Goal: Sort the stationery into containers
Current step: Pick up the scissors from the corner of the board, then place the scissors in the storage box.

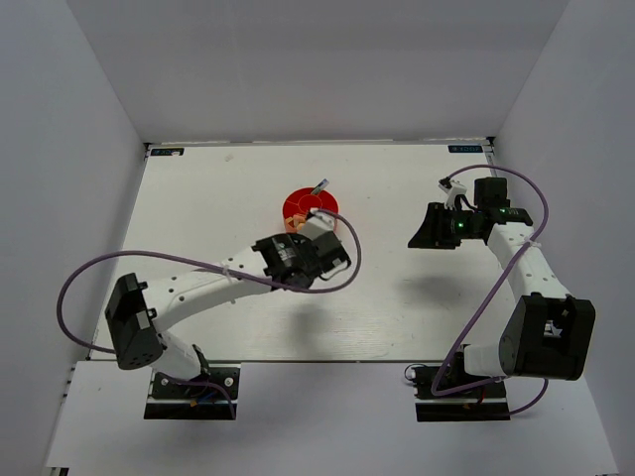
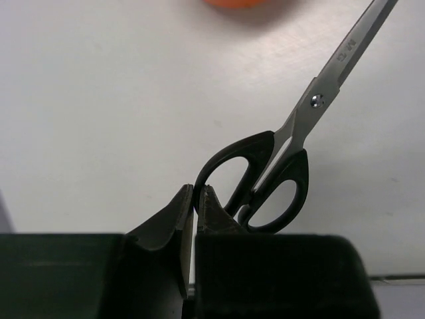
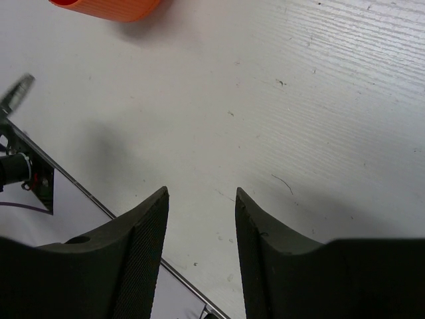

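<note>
My left gripper will move outward, tilt the scissors' blades down, lower them inside the organiser's empty section by the pen and release the scissors, since the section opens upward.
My left gripper [image 2: 197, 189] is shut on the rim of one black handle loop of the scissors [image 2: 299, 126]. Their steel blades point up and to the right, toward the orange organiser [image 2: 242, 2] at the top edge. From above, the left gripper [image 1: 319, 230] sits just in front of the organiser [image 1: 309, 208], and a slim grey thing shows at its back edge. The scissors are hidden there. My right gripper [image 1: 427, 230] is open and empty to the right of the organiser. In its wrist view the open gripper [image 3: 201, 193] hangs over bare table, with the organiser [image 3: 106, 8] at the top left.
The white table [image 1: 397, 297] is walled at the back and both sides. The left arm's purple cable [image 1: 149, 260] loops over the table's left half. In the right wrist view a metal edge strip [image 3: 133, 229] runs diagonally at the lower left.
</note>
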You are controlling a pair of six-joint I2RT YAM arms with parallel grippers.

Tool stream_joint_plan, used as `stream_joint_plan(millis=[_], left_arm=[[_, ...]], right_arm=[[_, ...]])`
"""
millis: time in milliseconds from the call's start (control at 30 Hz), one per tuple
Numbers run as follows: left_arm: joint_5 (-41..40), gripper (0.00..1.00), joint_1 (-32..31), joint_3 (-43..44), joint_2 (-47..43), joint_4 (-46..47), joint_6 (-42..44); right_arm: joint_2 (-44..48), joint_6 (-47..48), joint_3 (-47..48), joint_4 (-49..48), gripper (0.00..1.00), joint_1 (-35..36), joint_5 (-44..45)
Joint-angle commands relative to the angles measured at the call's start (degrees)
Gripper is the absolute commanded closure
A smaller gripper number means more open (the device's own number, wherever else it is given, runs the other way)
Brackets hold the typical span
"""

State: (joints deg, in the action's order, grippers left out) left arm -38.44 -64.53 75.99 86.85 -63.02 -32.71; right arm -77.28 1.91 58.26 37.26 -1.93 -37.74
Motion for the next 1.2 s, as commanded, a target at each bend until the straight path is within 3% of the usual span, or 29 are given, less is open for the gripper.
stream_joint_plan(millis=[0,200,367,433,467,500,767,1000,1167], left_arm=[[-6.99,1.00,5.01,2.75,-3.35,0.08,13.61],[-14.64,1.00,10.21,7.68,-1.34,7.03,28.21],[-21.32,1.00,12.50,8.92,2.18,19.67,49.38],[-22.81,1.00,13.03,7.09,3.41,29.25,59.04],[-23.96,1.00,13.12,6.55,4.02,31.80,68.30],[-24.40,1.00,13.38,5.50,4.47,39.39,71.26],[-20.63,1.00,14.52,0.75,5.00,57.91,96.48],[-18.34,1.00,15.66,-1.36,5.17,64.41,109.67],[-17.38,1.00,15.66,-2.95,5.09,63.20,111.63]], right_arm=[[1.25,0.46,0.01,-0.25,0.52,-0.35,-1.38],[1.07,0.55,-0.08,-0.25,0.52,-0.44,-1.46],[0.46,0.37,-0.08,-0.25,0.52,-0.52,-1.99],[0.37,0.46,0.10,-0.08,0.52,-0.44,-2.08],[0.37,0.37,0.19,-0.08,0.52,-0.44,-2.08],[0.46,0.37,0.19,0.01,0.52,-0.44,-2.08],[0.28,0.46,0.36,0.53,0.52,-0.88,-2.52],[0.11,0.37,0.45,0.28,0.52,-1.58,-3.48],[0.11,0.29,0.36,0.36,0.52,-2.02,-3.75]])
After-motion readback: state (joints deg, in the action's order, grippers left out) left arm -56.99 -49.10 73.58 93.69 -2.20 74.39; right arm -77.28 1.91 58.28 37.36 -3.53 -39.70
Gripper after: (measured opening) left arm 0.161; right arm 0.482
